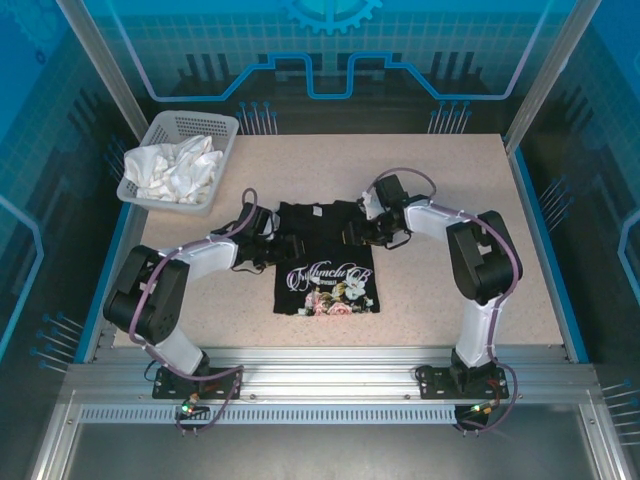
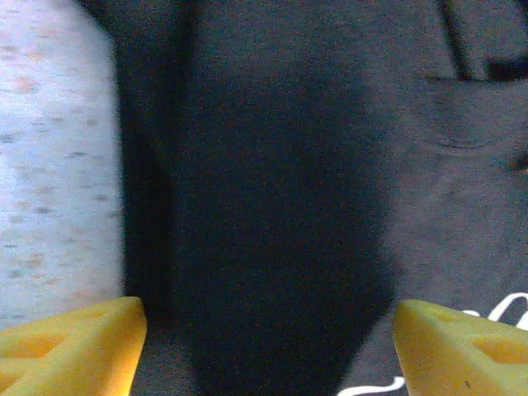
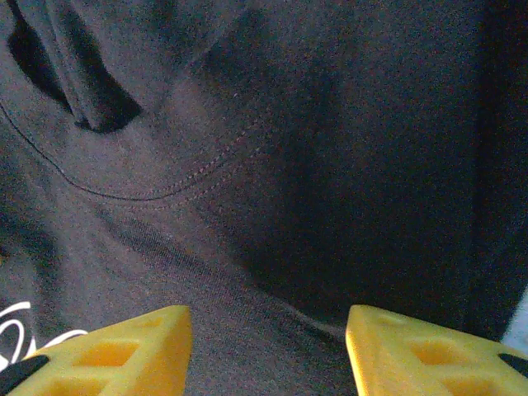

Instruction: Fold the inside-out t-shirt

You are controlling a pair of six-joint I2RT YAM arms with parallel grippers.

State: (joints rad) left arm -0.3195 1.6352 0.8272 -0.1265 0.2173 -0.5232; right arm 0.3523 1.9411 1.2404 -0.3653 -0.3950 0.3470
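I should move my left gripper outward next until it is over the shirt's far corner (image 1: pixel 284 207). Then it needs to go down and close there.
The t-shirt (image 1: pixel 325 262) lies on the table as a narrow black rectangle, its white and floral print (image 1: pixel 331 285) facing up on the near half. My left gripper (image 1: pixel 277 243) is low over the shirt's left edge. In the left wrist view its yellow fingertips (image 2: pixel 73 345) stand far apart, with flat black fabric (image 2: pixel 272 206) between them. My right gripper (image 1: pixel 359 232) sits at the shirt's upper right edge. Its yellow fingertips (image 3: pixel 124 353) are also spread, over cloth crossed by a curved stitched seam (image 3: pixel 165 191). Neither gripper pinches anything.
A white mesh basket (image 1: pixel 158 128) at the table's back left holds a crumpled white cloth garment (image 1: pixel 178 168). Speckled beige tabletop (image 1: pixel 450 170) lies bare around the shirt, and shows at the left of the left wrist view (image 2: pixel 49 165).
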